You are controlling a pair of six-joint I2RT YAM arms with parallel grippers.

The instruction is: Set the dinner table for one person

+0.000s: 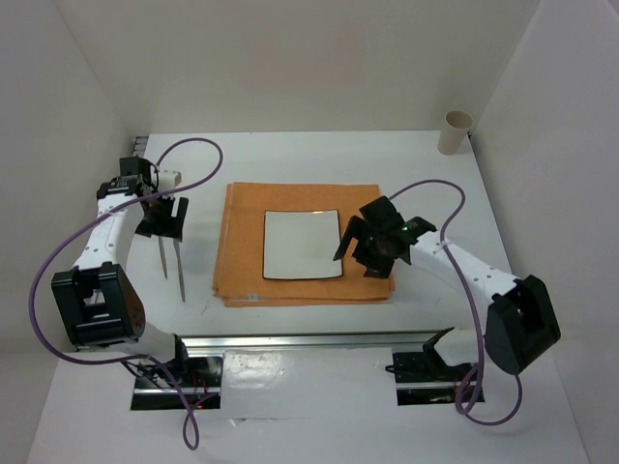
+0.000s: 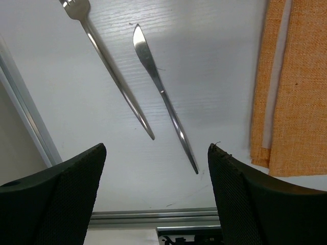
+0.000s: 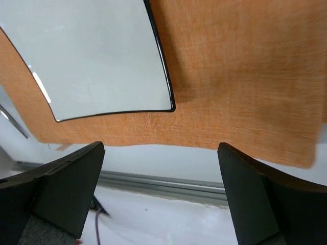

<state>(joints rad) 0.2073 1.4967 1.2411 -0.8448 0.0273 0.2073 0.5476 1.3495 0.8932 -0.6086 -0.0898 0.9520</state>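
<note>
Bare table separates the knife from the fork at the middle of the knife's handle, so my left gripper needs to lower, move back toward the base and close across it there.
The white dinner table holds an orange placemat with a square white dark-rimmed plate on it. A fork and a knife lie side by side on the table left of the placemat, the knife nearer to it. My left gripper hovers open and empty over their far ends. The left wrist view shows the fork, the knife and the placemat's edge beyond the open gripper. My right gripper is open and empty above the placemat, beside the plate's right edge.
A tan paper cup stands at the back right corner. An aluminium rail runs along the near edge between the arm bases. Purple cables loop beside both arms. White walls close in the left, back and right sides.
</note>
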